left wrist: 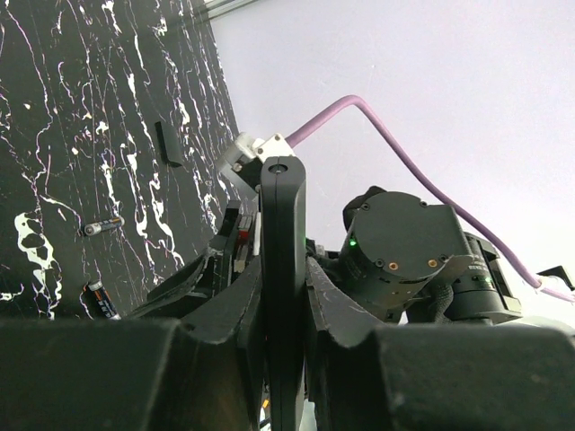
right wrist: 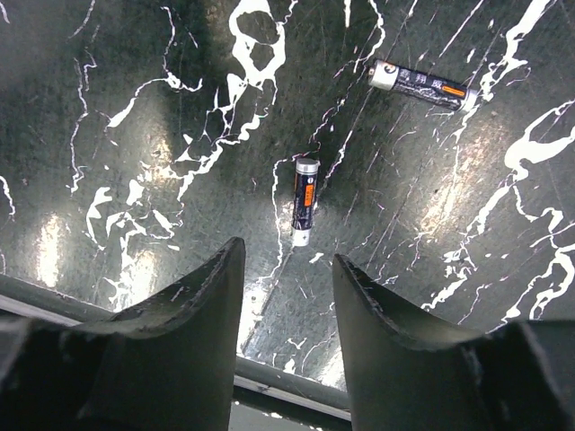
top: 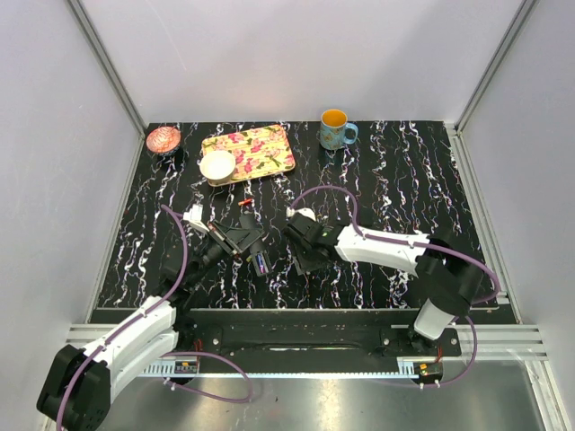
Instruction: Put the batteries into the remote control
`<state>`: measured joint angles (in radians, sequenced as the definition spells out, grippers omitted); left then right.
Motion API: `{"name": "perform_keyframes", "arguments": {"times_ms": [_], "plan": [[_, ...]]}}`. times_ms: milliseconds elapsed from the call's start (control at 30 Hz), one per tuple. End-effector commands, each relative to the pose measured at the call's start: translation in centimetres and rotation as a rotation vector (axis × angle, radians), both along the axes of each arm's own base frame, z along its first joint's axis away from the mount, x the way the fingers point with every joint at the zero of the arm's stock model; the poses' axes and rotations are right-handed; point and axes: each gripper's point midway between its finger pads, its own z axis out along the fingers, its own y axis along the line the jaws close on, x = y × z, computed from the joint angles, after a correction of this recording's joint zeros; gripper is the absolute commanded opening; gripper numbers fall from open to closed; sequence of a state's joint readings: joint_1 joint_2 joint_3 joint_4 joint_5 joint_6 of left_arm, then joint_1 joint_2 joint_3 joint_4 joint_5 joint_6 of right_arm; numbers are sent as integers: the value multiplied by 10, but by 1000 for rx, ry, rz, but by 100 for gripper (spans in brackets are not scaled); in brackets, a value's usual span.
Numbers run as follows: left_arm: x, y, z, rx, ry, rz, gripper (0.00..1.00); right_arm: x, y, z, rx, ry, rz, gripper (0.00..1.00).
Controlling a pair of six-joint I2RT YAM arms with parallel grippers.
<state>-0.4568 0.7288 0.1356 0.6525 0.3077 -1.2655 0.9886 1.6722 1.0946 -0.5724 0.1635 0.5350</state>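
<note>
My right gripper should next lower its fingers around the nearer battery's white end and close, because that end is below, in line with the gap between the fingers.
My left gripper is shut on the remote control, a slim black bar held edgewise between the fingers above the table. My right gripper is open and empty, low over the table near its front edge. A dark battery with an orange mark lies just ahead of its fingertips. A second battery lies farther off to the right. In the top view a purple-blue patch shows on the remote control in my left gripper, left of my right gripper. The left wrist view shows two batteries on the table.
A small black flat piece lies on the table beyond the batteries. A small reddish item lies behind the left gripper. At the back stand a floral tray with a white bowl, a pink bowl and a blue mug.
</note>
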Motion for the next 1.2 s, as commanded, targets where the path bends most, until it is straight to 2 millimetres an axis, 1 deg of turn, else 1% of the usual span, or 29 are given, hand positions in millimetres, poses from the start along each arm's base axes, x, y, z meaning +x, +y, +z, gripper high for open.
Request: {"name": "perform_keyframes", "arguments": {"times_ms": [0,67,100,200,333,467,500,633,700,767,833,867,1067,1100,1167], "plan": [[-2,-1,17,-33,-64,-12,0,1,9,-7,4,8,6,50],[-2,0,16,-32,-61,-10,0,2,9,-11,-9,9,9,46],[-2,0,14,-29,-59,-10,0,1,9,-15,-21,14,8,45],[-2,0,14,-30,-58,-12,0,2,8,-19,-31,19,9,45],[-2,0,12,-29,-55,-12,0,4,9,-21,-35,13,6,42],[-2,0,12,-32,-55,-11,0,6,10,-24,-42,10,5,36],[-2,0,11,-31,-53,-11,0,5,10,-25,-43,13,6,32],[-2,0,11,-31,-53,-11,0,4,8,-28,-54,17,6,24],[-2,0,9,-29,-49,-9,0,4,6,-29,-59,16,5,23],[-2,0,10,-29,-53,-11,0,3,4,-29,-63,16,1,17],[-2,0,10,-30,-52,-9,0,4,3,-29,-64,14,-1,8],[-2,0,10,-29,-53,-11,0,4,4,-29,-65,16,-1,0],[-3,-1,9,-33,-47,-16,0,6,6,-25,-55,9,-2,0],[-3,-1,10,-34,-48,-16,0,6,6,-25,-57,5,-3,3],[-4,-1,11,-36,-52,-17,0,7,6,-25,-61,3,-6,14]]}}
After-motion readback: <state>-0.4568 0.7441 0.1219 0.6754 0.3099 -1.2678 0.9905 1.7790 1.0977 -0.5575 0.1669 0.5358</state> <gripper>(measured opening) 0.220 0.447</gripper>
